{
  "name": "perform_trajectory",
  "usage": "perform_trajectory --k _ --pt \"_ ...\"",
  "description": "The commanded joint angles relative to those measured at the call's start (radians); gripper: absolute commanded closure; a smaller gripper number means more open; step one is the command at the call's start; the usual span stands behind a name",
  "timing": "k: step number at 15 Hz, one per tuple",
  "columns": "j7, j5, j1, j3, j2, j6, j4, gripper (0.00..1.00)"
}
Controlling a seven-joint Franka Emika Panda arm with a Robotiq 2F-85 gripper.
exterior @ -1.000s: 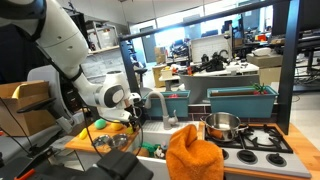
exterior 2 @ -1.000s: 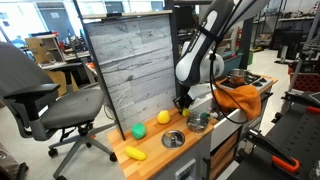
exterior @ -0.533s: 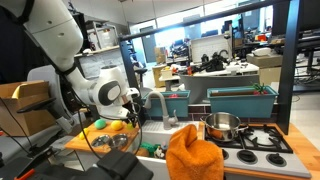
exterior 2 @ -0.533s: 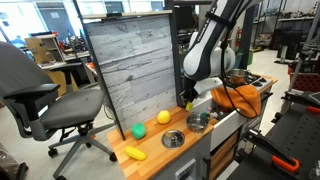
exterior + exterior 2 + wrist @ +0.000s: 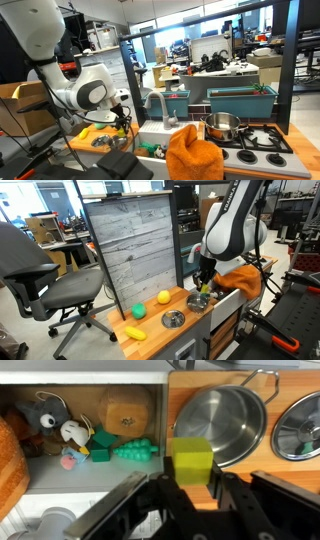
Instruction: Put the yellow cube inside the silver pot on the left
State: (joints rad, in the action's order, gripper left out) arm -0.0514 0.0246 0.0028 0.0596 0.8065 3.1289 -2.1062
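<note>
My gripper shifts to the right in the wrist view next, from the silver pot's rim to the silver pot's open middle, then releases the yellow cube [image 5: 192, 457].
In the wrist view my gripper [image 5: 192, 478] is shut on the yellow cube [image 5: 192, 457], a small bright yellow block held between the fingers. The silver pot [image 5: 216, 422] lies just beyond the cube on the wooden counter, open and empty, and the cube overlaps its near rim. In an exterior view the gripper [image 5: 205, 281] hangs a little above the pot [image 5: 198, 301]. In an exterior view the gripper [image 5: 123, 120] points down over the counter at the left.
A silver pot lid lies beside the pot. A sink recess holds green toys [image 5: 128, 452], a chunky brown toy [image 5: 126, 408] and a toy mouse [image 5: 71, 432]. A yellow ball [image 5: 164, 297], the green piece [image 5: 139, 310] and an orange cloth [image 5: 241, 278] are on the counter.
The arm has carried the yellow cube sideways along the counter and now hangs over the silver pot. The grip on the cube is unchanged.
</note>
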Motion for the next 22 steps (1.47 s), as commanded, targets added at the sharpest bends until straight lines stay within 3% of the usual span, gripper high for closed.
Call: perform_trajectory --k 1,6,19,20,22 --pt "-0.006 -0.034 0.016 -0.005 -0.067 0.108 -0.133 0.92" --pt "0.003 -0.051 0.050 -0.007 -0.062 0.159 -0.146 0.92" --pt "0.001 -0.052 0.074 -0.016 -0.015 0.095 -0.025 0.92" --pt "0.004 -0.049 0.079 -0.023 -0.010 0.094 -0.021 0.42" --pt "0.006 -0.048 0.088 -0.034 -0.003 0.090 -0.013 0.34"
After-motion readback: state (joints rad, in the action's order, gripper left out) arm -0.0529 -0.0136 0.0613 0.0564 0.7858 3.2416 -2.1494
